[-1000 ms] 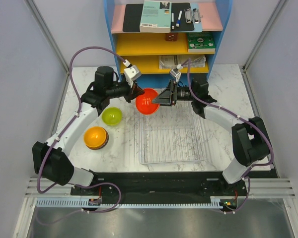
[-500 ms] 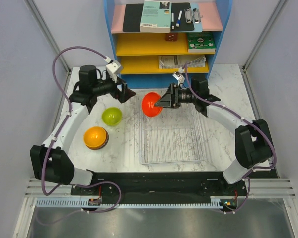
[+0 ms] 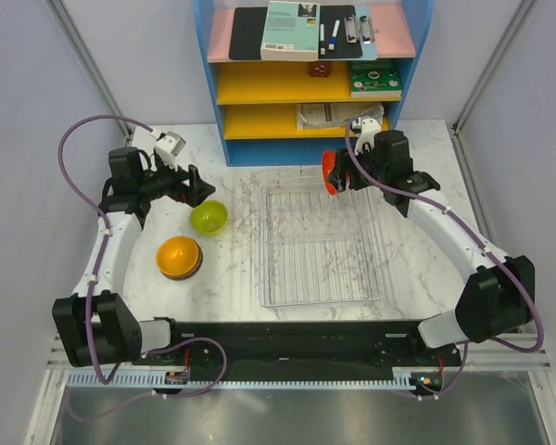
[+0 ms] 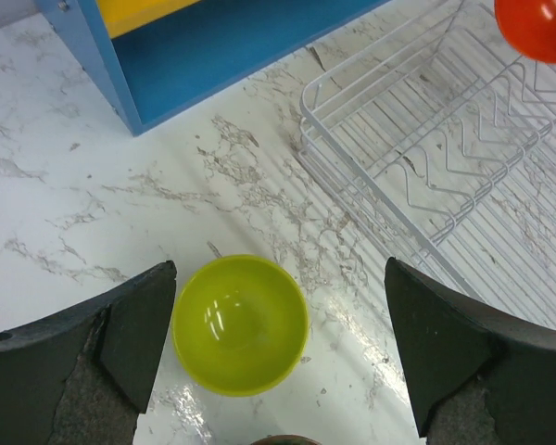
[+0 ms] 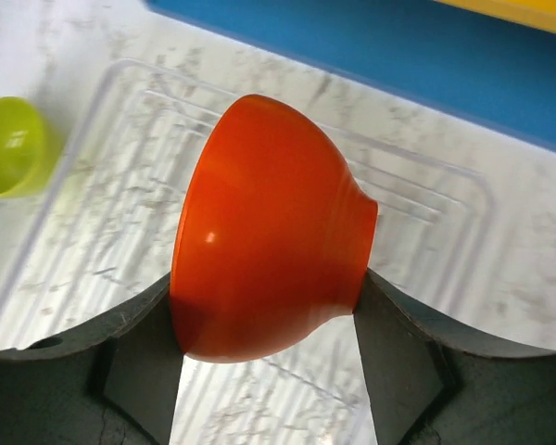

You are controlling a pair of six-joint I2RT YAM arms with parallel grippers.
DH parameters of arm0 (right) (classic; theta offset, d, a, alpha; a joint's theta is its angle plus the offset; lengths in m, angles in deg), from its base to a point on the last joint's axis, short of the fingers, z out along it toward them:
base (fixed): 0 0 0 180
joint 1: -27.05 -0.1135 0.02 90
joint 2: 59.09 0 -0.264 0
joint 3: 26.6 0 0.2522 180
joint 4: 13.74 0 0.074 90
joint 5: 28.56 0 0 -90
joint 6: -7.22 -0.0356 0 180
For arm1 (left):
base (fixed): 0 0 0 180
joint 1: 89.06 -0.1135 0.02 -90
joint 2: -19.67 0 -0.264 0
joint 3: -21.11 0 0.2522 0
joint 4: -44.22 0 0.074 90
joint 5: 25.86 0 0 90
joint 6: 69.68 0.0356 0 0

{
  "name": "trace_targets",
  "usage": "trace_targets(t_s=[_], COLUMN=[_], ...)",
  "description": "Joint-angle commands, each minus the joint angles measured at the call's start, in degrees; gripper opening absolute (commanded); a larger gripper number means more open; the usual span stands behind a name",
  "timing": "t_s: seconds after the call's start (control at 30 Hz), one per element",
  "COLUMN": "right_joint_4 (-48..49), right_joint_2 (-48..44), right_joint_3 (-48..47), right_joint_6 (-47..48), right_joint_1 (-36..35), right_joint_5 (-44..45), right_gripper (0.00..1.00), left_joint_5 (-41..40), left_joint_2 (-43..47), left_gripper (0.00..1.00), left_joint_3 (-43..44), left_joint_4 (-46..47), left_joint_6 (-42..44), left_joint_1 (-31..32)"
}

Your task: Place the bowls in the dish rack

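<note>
The tipped red bowl goes back and down with my right gripper next for release at the rack's wires, since those lie below and back from it.
My right gripper (image 3: 337, 174) (image 5: 269, 311) is shut on a glossy red bowl (image 3: 329, 173) (image 5: 269, 232). It holds the bowl tipped on its side above the far end of the wire dish rack (image 3: 320, 250) (image 5: 102, 232). My left gripper (image 3: 196, 185) (image 4: 280, 278) stands open and holds nothing, hovering above a lime-green bowl (image 3: 208, 218) (image 4: 239, 324) that sits upright on the table left of the rack (image 4: 426, 185). An orange bowl (image 3: 178, 255) rests nearer the front left, on something darker beneath it. The red bowl (image 4: 537, 28) also shows in the left wrist view's top right corner.
A blue-and-yellow shelf unit (image 3: 306, 74) with books and a clipboard stands at the back, close behind the rack. White walls close in on both sides. The lime bowl (image 5: 9, 148) shows at the left edge of the right wrist view.
My left gripper has let go of the red bowl, opened wide and drawn back left over the lime bowl. My right gripper has carried the red bowl right, over the rack's far end.
</note>
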Motion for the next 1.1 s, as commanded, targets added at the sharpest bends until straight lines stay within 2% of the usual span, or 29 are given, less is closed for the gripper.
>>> trace_targets(t_s=[0.0, 0.23, 0.53, 1.07], right_joint_4=[-2.6, -9.4, -10.0, -9.6], right_joint_2=[-1.8, 1.1, -1.3, -2.3], right_joint_3=[-3.8, -6.4, -0.6, 3.5], right_joint_6=[10.3, 16.0, 15.7, 6.2], right_joint_1=[-0.9, -5.5, -10.0, -11.8], right_joint_5=[15.4, 26.3, 31.0, 30.7], right_gripper=[0.0, 0.0, 0.0, 0.0], left_joint_5=[3.7, 5.3, 5.7, 5.1], left_joint_2=[0.7, 0.4, -0.2, -0.2], left_gripper=[1.0, 1.0, 1.0, 1.0], left_joint_3=[-1.6, -3.0, -3.1, -3.4], left_joint_4=[-0.6, -0.4, -0.4, -0.2], left_joint_6=[1.5, 1.8, 1.6, 1.8], left_joint_1=[-1.6, -1.7, -1.7, -1.6])
